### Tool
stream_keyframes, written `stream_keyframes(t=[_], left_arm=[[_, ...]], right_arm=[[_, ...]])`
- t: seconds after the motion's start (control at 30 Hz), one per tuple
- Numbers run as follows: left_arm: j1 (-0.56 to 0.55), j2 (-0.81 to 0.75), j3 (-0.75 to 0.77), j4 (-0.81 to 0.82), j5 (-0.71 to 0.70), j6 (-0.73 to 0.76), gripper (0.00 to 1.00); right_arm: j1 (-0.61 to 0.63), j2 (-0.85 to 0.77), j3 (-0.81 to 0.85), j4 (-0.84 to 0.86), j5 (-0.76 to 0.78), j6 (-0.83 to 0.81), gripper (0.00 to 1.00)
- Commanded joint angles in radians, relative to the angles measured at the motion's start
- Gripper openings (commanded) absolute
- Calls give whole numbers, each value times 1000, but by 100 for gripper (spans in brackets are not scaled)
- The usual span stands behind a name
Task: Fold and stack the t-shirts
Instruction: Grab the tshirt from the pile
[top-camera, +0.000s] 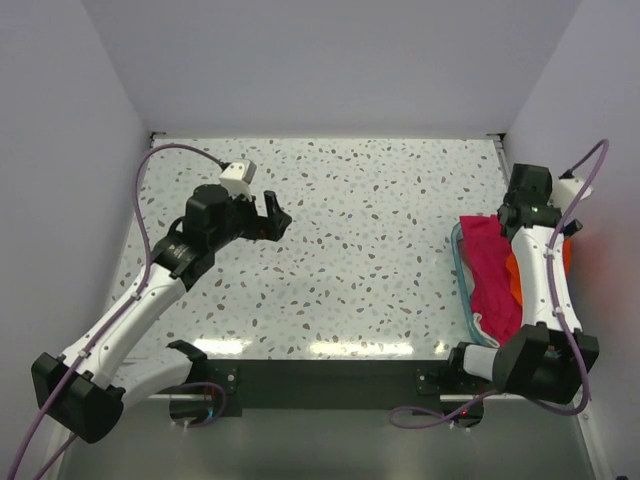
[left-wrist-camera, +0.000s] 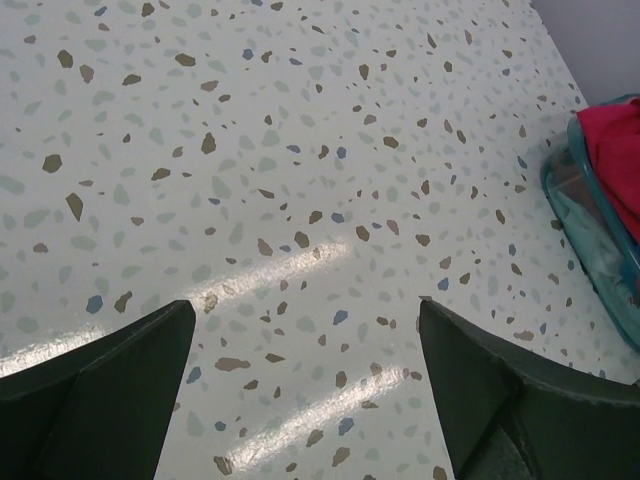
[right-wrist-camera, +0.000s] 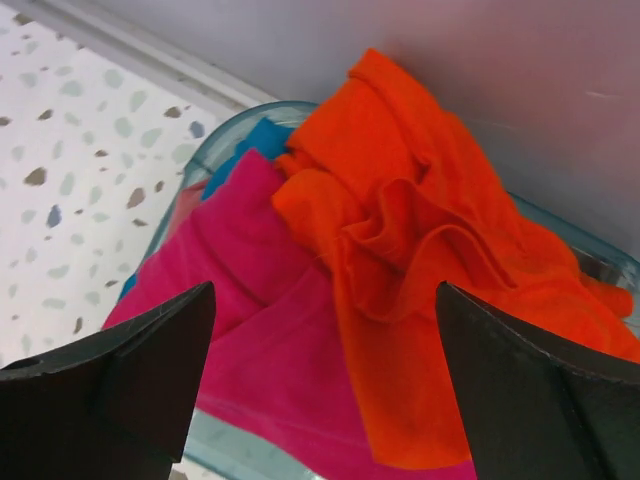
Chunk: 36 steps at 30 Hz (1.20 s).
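Observation:
The bunched fold of the orange t-shirt (right-wrist-camera: 420, 250) stands up on the heap, so my right gripper lowers into the bin (top-camera: 463, 285) to that fold next.
A crumpled bright orange t-shirt (right-wrist-camera: 420, 250) lies on a magenta-pink t-shirt (right-wrist-camera: 250, 300) inside the teal bin (right-wrist-camera: 215, 135). In the top view the magenta-pink shirt (top-camera: 490, 265) and a bit of orange shirt (top-camera: 513, 275) fill the bin (top-camera: 463, 285) at the table's right edge. The paler pink shirt is not clearly visible. My right gripper (right-wrist-camera: 325, 330) is open, hovering above the heap, touching nothing; it also shows in the top view (top-camera: 520, 205). My left gripper (left-wrist-camera: 305, 330) is open and empty above bare table, left of centre in the top view (top-camera: 268, 218).
The speckled white table (top-camera: 370, 230) spans the middle. Grey walls close in on the left, back and right. The bin's teal corner (left-wrist-camera: 590, 200) shows at the right of the left wrist view. A blue cloth patch (right-wrist-camera: 262, 135) shows in the bin.

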Motion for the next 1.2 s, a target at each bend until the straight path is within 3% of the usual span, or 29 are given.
stream_keyframes(t=[0.0,0.3,0.5,0.57,0.63,0.67,0.7,0.83,1.03,1.1,1.17], left_arm=[[-3,6,-5,41,29,-13,99],[-3,29,0,44,40,-9,98],[-3,36,-3,44,38,-3,98],[-3,36,-5,44,37,-3,98],[-3,36,-3,42,38,-1,98],[-1,33,-3,42,37,-1,98],[-3,30,-3,41,35,0,98],[-3,21,4,35,30,4,98],[-3,3,11,38,14,-3,98],[-3,-4,12,39,6,-9,98],[-3,-13,17,38,-16,-13,98]], right_arm=[[-69,3,-7,-15,19,52,94],[-182,16,-85,8,11,141,91],[-201,3,-141,37,-9,169,69],[-201,-4,-144,47,-20,163,52],[-199,-21,-134,34,-21,158,28],[-199,-30,-119,33,-27,141,4],[-201,-38,-107,28,-34,129,0],[-201,-95,0,4,-86,54,0],[-180,-158,164,45,-440,-25,0],[-100,-158,210,69,-500,-23,0],[10,-142,287,89,-448,-25,0]])
